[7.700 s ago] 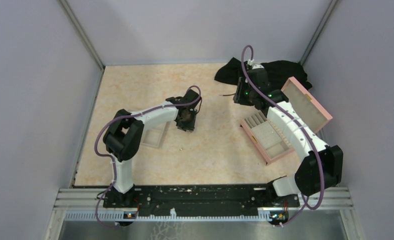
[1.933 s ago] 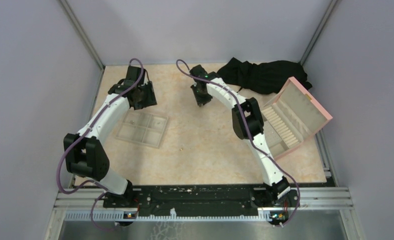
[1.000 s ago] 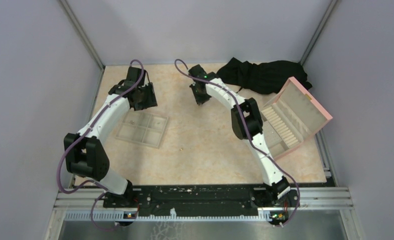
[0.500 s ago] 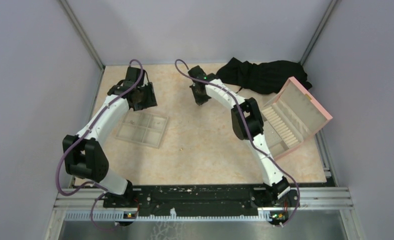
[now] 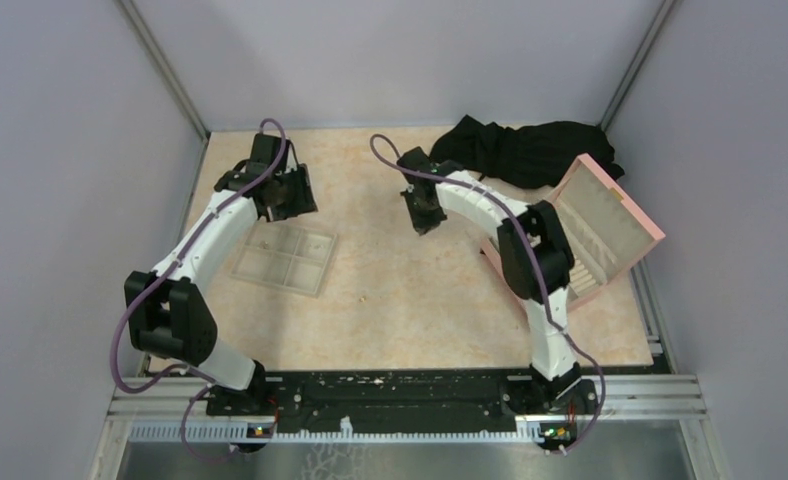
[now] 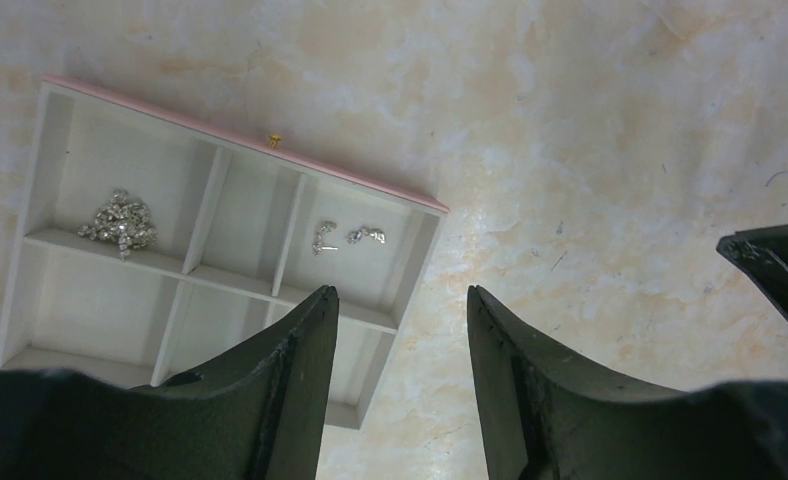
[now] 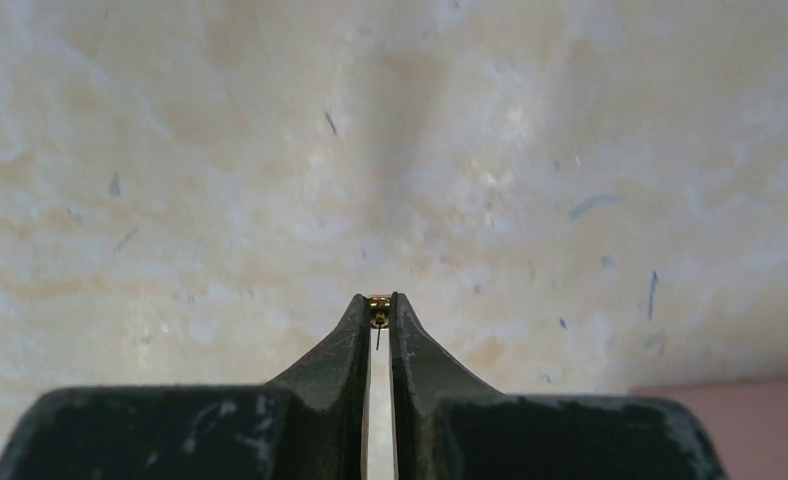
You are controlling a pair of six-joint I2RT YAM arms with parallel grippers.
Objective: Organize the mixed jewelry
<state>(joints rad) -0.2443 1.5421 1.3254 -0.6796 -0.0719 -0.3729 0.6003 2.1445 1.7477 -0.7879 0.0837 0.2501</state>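
Note:
The right gripper carries the stud to the right in the top view and back, over the pink box's near part, next, since the box's lid stands open.
My right gripper (image 7: 379,298) is shut on a tiny gold stud earring (image 7: 379,305), pinched at the fingertips above bare table. In the top view it (image 5: 425,218) hangs at the table's middle back. My left gripper (image 6: 400,292) is open and empty near the back edge of the grey six-compartment tray (image 6: 170,113) with a pink side. The tray holds a silvery cluster of jewelry (image 6: 120,220) in one compartment and two small silvery pieces (image 6: 345,237) in another. A small gold knob is fixed to the tray's pink far side. In the top view the left gripper (image 5: 292,197) is just behind the tray (image 5: 326,265).
The pink hinged box (image 5: 615,215) stands open at the right, and its corner shows in the right wrist view (image 7: 740,405). A black cloth (image 5: 525,150) lies at the back right. A pale speck (image 5: 363,296) lies on the table to the right of the tray.
My right gripper has moved left and down, and the right arm has swung away from the pink box. The left arm has risen and moved left.

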